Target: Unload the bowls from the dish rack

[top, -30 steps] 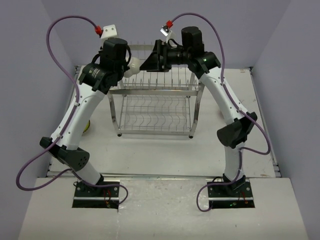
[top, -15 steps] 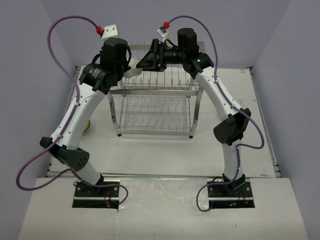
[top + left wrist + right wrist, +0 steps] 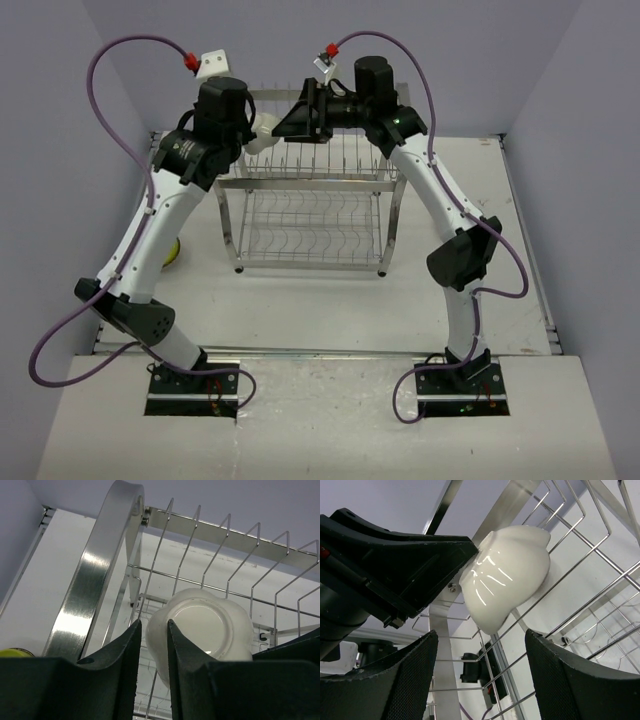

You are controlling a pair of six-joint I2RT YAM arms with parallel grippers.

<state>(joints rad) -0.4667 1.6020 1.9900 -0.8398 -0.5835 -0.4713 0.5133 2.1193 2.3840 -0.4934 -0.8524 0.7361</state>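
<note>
My right gripper slides left in the top view next and closes on the white bowl's unheld rim (image 3: pixel 267 134) (image 3: pixel 491 628), since it hangs on that side of my gripper.
The chrome wire dish rack (image 3: pixel 310 215) stands mid-table, with its top tier under both grippers. My left gripper (image 3: pixel 252 126) is open around the rim of the white bowl (image 3: pixel 264 127) at the rack's top left corner. In the left wrist view the fingers (image 3: pixel 180 650) pinch the wall of the white bowl (image 3: pixel 210 625) beside a shiny post (image 3: pixel 95 580) of the rack. My right gripper (image 3: pixel 292 124) points left at the bowl and is open. In its own view the white bowl (image 3: pixel 507 575) hangs above the rack wires (image 3: pixel 580 610), beyond the right gripper (image 3: pixel 480 631), which holds nothing.
A yellow-green rounded thing (image 3: pixel 172 255) lies on the table left of the rack, mostly hidden by my left arm; the same yellow-green thing (image 3: pixel 15 652) shows in the left wrist view. Grey walls close in the table at the back and sides.
My left gripper stayed in place, then moved slightly left with the white bowl in it. The right gripper moved slightly down and left, then stayed still.
</note>
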